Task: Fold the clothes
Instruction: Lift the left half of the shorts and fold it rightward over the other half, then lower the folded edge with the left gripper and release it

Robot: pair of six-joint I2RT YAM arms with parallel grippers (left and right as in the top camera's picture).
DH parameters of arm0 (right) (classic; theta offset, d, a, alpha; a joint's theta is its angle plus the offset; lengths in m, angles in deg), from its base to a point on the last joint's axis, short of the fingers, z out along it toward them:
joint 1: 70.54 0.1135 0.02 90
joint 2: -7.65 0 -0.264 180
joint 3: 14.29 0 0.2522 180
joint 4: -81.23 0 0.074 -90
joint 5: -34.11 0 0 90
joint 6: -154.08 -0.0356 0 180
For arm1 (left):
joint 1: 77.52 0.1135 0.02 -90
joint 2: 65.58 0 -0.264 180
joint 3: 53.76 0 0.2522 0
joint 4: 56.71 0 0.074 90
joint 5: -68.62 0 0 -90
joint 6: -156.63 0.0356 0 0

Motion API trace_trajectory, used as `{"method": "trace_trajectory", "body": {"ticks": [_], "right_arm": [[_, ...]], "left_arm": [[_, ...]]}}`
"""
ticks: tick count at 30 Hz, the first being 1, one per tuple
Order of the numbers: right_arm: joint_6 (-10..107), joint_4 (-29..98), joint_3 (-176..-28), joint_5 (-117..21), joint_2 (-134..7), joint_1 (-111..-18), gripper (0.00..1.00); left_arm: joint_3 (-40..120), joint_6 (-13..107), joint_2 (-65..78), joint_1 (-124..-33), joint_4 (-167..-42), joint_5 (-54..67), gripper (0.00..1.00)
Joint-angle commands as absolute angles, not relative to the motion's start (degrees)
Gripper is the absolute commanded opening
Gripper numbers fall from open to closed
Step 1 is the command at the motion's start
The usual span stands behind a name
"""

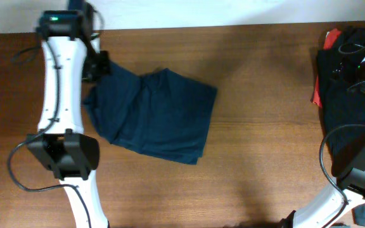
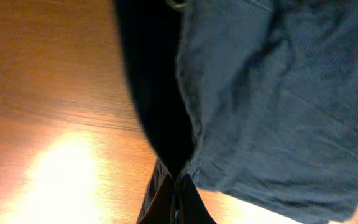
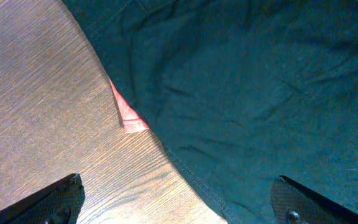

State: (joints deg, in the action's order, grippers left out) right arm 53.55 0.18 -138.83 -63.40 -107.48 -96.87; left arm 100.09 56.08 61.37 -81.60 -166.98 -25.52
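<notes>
The garment's other half lies flat. I will move my left gripper across it, over to the garment's edge facing the pile, and let go of the blue fabric (image 2: 260, 93).
A dark blue garment (image 1: 154, 117) lies partly folded on the left half of the wooden table. My left gripper (image 1: 100, 66) is at its far left corner, shut on the blue fabric (image 2: 260, 93); in the left wrist view the fingers (image 2: 178, 199) pinch an edge of cloth. My right gripper (image 3: 179, 202) is open and empty, hovering over the edge of a dark green-black garment (image 3: 260, 81) in the pile at the right edge (image 1: 347, 95). A red cloth (image 3: 128, 115) peeks out from under that garment.
The pile at the far right holds dark clothes and a red piece (image 1: 330, 39). Bare wooden table (image 1: 265, 126) lies between the blue garment and the pile. Cables run along both arms.
</notes>
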Motion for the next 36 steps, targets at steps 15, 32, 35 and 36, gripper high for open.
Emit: {"method": "trace_trajectory", "body": {"ticks": [15,32,35,36], "right_arm": [[53.1,0.2,-139.4,-63.9,-107.1,-96.8,0.99],[53.1,0.2,-139.4,-63.9,-107.1,-96.8,0.99],[53.1,0.2,-139.4,-63.9,-107.1,-96.8,0.99],[53.1,0.2,-139.4,-63.9,-107.1,-96.8,0.99]], "left_arm": [[77.9,55.9,60.8,-112.7,-144.5,-13.0,0.01],[66.0,57.3,60.8,-115.4,-134.6,-4.4,0.33],[67.5,58.5,60.8,-114.9,-135.8,-4.5,0.34],[68.7,59.5,60.8,-114.6,-137.1,-4.8,0.34]]}}
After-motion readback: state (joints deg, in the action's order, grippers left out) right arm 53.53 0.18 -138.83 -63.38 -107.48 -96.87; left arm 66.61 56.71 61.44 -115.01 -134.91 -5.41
